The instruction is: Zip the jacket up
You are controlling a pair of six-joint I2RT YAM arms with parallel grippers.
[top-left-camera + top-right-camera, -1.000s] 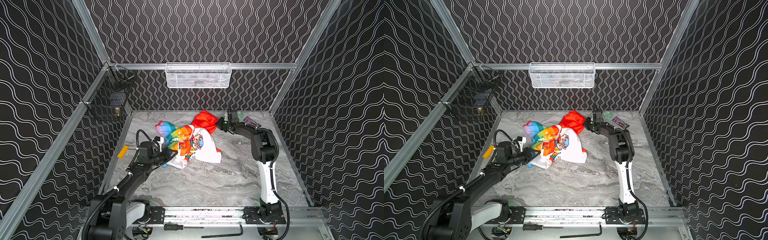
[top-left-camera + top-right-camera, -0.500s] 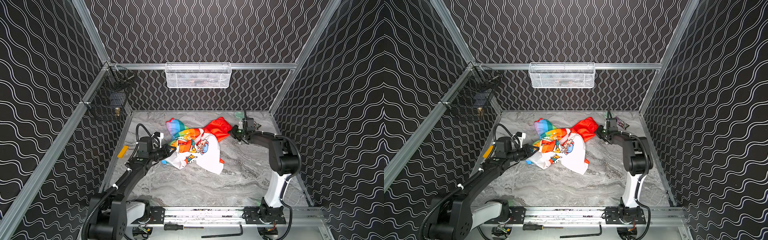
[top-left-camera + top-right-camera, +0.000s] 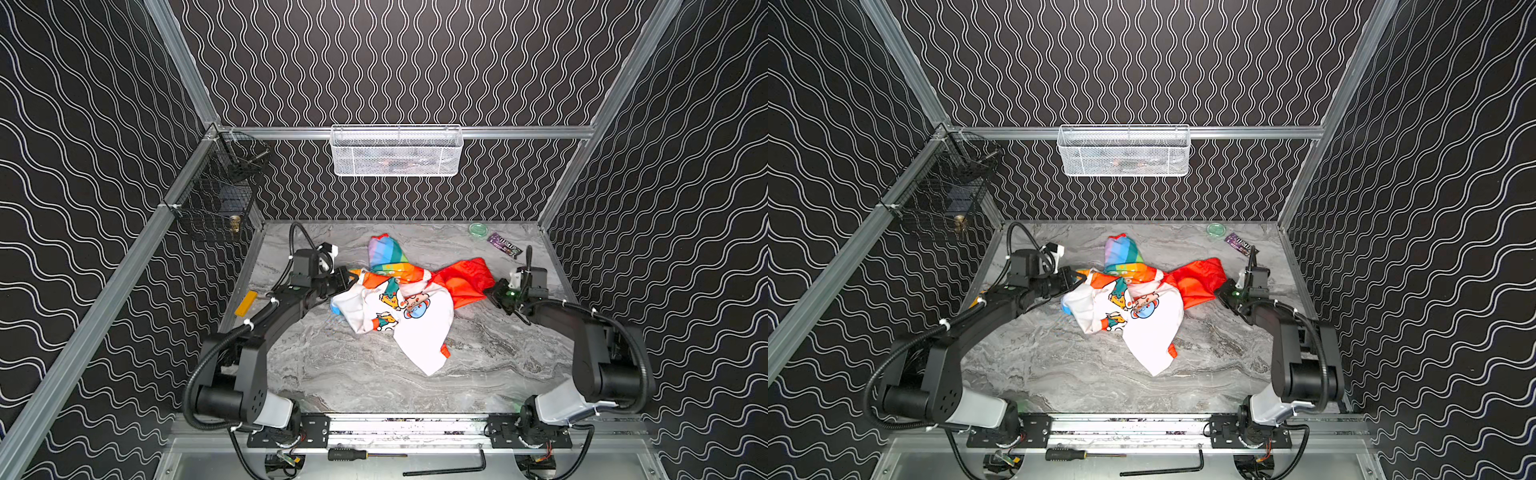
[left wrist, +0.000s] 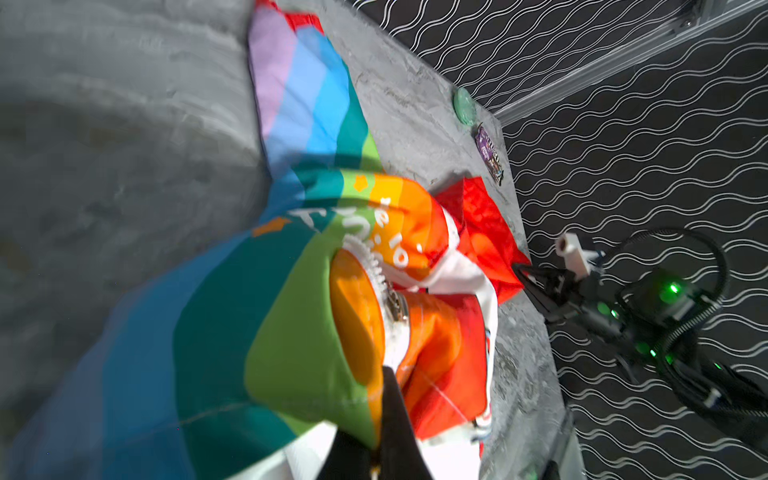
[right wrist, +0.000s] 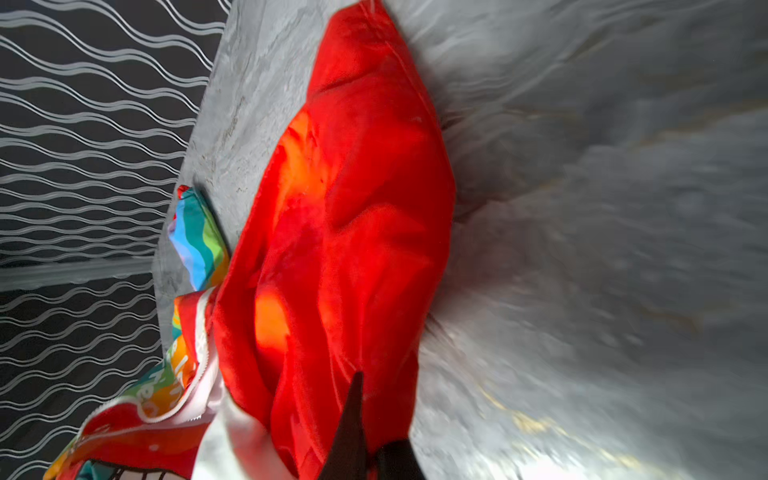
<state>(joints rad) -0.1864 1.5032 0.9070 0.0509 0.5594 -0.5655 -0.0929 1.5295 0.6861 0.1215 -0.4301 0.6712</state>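
My right gripper pulls the red hood away from my left gripper and slightly back next, then releases it atop the table, because the jacket [image 3: 409, 305] lies crumpled between them.
The jacket [image 3: 409, 305] lies crumpled mid-table in both top views, stretched between the two grippers. Its rainbow part [image 3: 1121, 255] is to the rear, the white cartoon-print side [image 3: 1150, 324] is on top, and the red hood [image 3: 465, 278] is at right. My left gripper [image 3: 347, 279] is shut on the jacket's left edge. In the left wrist view its fingers [image 4: 390, 415] pinch green-orange cloth, with the white zipper teeth [image 4: 374, 266] and a metal slider [image 4: 395, 305] just beyond. My right gripper [image 3: 490, 293] is shut on the red hood [image 5: 353, 232].
A green lid [image 3: 478, 229] and a purple wrapper [image 3: 503, 245] lie at the back right corner. A yellow block [image 3: 246, 303] sits by the left wall. A white mesh basket [image 3: 397, 151] hangs on the back wall and a black wire basket [image 3: 216, 203] on the left.
The right gripper has pulled the hood right and toward the front. The left gripper has shifted toward the back. The jacket has slid right and now stretches out between them.
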